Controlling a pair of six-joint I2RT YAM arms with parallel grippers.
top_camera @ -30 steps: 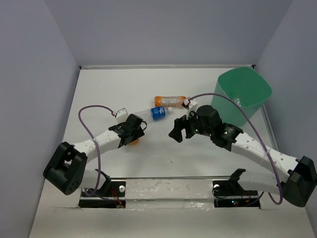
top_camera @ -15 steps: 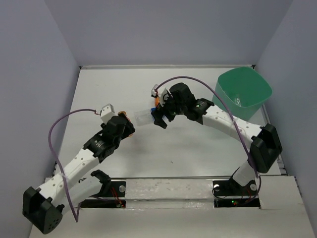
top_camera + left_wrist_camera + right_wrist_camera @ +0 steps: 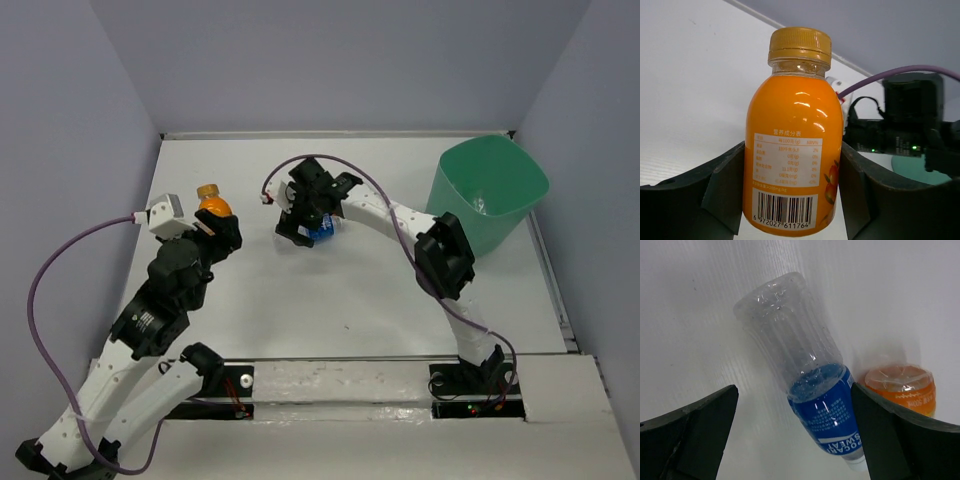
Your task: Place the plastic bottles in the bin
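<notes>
I should take the orange bottle over to the bin's opening [image 3: 494,180], which is far to the right of my left gripper in the top view, and release it there.
My left gripper [image 3: 214,222] is shut on a full orange bottle [image 3: 210,199] with a yellow cap and holds it upright above the table's left side; in the left wrist view the bottle [image 3: 795,145] sits between both fingers [image 3: 722,190]. My right gripper [image 3: 306,214] is open and hangs over a clear bottle with a blue label [image 3: 322,234]. In the right wrist view that bottle [image 3: 810,385] lies on the table between the spread fingers [image 3: 692,432]. An orange-tinted bottle [image 3: 901,388] lies beside it. The mint-green bin [image 3: 512,160] stands at the far right.
Something clear lies inside the bin [image 3: 482,207]. Grey walls enclose the table on the left, back and right. The right arm [image 3: 910,117] shows behind the held bottle in the left wrist view. A purple cable [image 3: 60,265] loops off the left arm.
My left arm has swung left and raised the orange bottle off the table. My right gripper has moved left and farther away, now over the blue-label bottle.
</notes>
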